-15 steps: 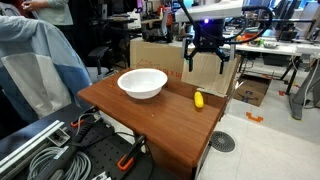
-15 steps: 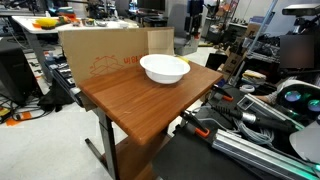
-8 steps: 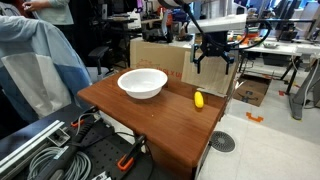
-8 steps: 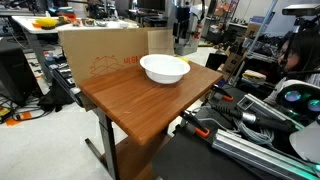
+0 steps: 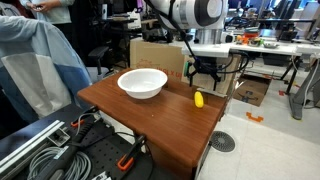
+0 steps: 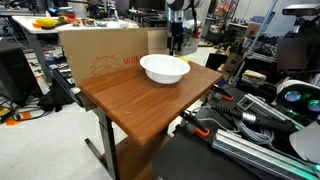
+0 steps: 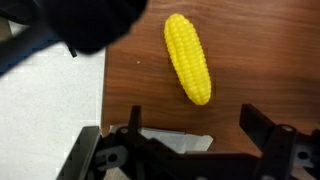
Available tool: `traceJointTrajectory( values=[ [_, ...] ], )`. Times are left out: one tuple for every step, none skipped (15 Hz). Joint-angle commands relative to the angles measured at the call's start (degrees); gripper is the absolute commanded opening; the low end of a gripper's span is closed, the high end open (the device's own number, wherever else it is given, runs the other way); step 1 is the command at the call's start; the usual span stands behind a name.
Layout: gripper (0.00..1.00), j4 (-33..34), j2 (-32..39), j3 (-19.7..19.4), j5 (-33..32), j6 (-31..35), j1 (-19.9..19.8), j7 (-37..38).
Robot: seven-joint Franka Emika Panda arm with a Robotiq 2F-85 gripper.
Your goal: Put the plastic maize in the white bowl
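The open gripper will next go down toward the plastic maize and put its fingers around the maize's nearer end point(image 5: 198, 96) point(image 7: 200, 91), because that end is just ahead of the fingers.
The plastic maize point(image 5: 199, 99) is a small yellow cob lying on the wooden table near its far edge. In the wrist view the maize point(image 7: 188, 58) lies just ahead of my open jaws. The white bowl point(image 5: 142, 83) stands on the table to the left of the cob, apart from it; it also shows in an exterior view point(image 6: 164, 68). My gripper point(image 5: 203, 72) hangs open and empty a little above the cob; its fingers point(image 7: 198, 125) frame bare wood. In an exterior view the gripper point(image 6: 177, 40) is behind the bowl and the cob is partly hidden.
The wooden table point(image 5: 150, 125) drops off right beside the cob. A cardboard box point(image 6: 100, 55) stands against the table's back side. A blue point(image 5: 30, 60) jacket draped over a chair is at the left. Cables and gear point(image 5: 60, 150) lie below the front edge.
My arm has come down from high above the table's far edge to just over the maize. The gripper stays open. Bowl and cob have not moved.
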Motion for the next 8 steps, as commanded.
traceJointTrajectory(
  values=[
    [1.0, -0.8, -0.2, 1.5, 1.6, -0.8, -1.5, -0.5],
    [1.0, -1.5, -0.5, 1.6, 1.7, -0.6, -1.6, -0.4],
    [1.0, -2.6, -0.9, 1.5, 1.6, 0.0, -1.4, -0.3],
    [1.0, -3.5, -1.2, 1.4, 1.5, 0.6, -1.3, -0.1],
    [1.0, -4.3, -1.4, 1.4, 1.5, 0.5, -1.3, -0.1],
    [1.0, -4.9, -1.4, 1.4, 1.5, 0.5, -1.3, 0.0],
    [1.0, -5.2, -1.1, 1.1, 1.4, 0.5, -1.2, 0.4],
    [1.0, -5.3, -0.7, 0.8, 1.2, 0.3, -1.1, 0.9]
  ],
)
